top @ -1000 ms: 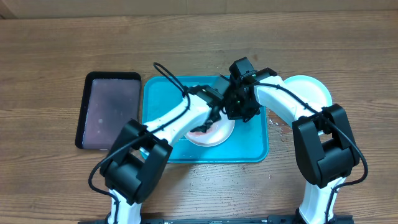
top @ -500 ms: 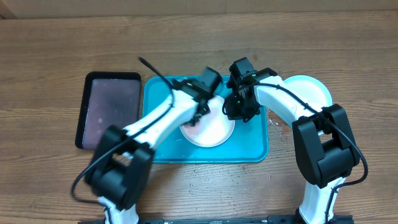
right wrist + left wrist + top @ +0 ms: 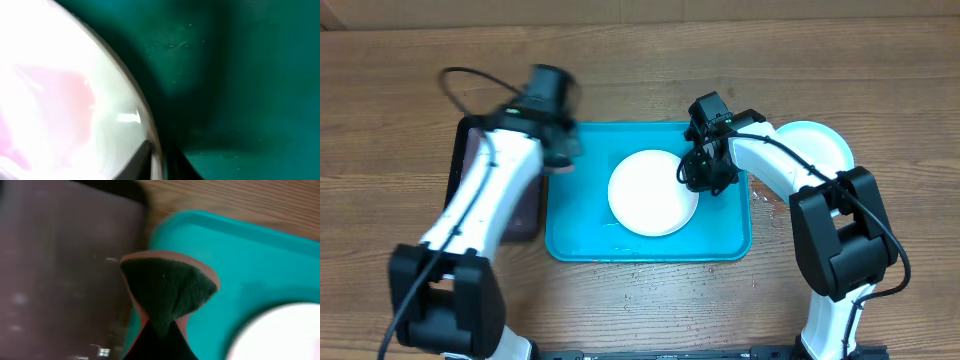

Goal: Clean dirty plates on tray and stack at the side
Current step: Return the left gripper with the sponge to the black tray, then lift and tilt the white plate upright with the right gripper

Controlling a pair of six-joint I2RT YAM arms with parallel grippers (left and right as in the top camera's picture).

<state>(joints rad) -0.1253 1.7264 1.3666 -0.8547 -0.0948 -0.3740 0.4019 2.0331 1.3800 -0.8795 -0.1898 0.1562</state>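
Observation:
The bare black tray is below my left gripper, to its left in the overhead view. I will move my left gripper that way and down to let go of the sponge (image 3: 167,287).
A white plate (image 3: 650,195) lies in the middle of the turquoise tray (image 3: 580,235). My right gripper (image 3: 695,172) is at the plate's right rim. In the right wrist view that rim runs between its fingers, so the right gripper (image 3: 162,160) is shut on the white plate (image 3: 60,100), which shows a faint pink tinge there. My left gripper (image 3: 558,152) hovers over the tray's left edge. The left gripper (image 3: 160,330) is shut on a dark green sponge (image 3: 167,287) with a pinkish backing. A light cyan plate (image 3: 820,145) rests on the table at the right, partly hidden by the right arm.
A narrow black tray (image 3: 463,165) lies on the wooden table just left of the turquoise one, partly under my left arm. The left wrist view shows the black tray (image 3: 50,255), the turquoise tray (image 3: 260,255) and the white plate's edge (image 3: 280,335).
My left arm has swung left off the white plate, carrying the sponge to the tray's left edge. The plate is now uncovered and looks white from overhead. The right arm has stayed put.

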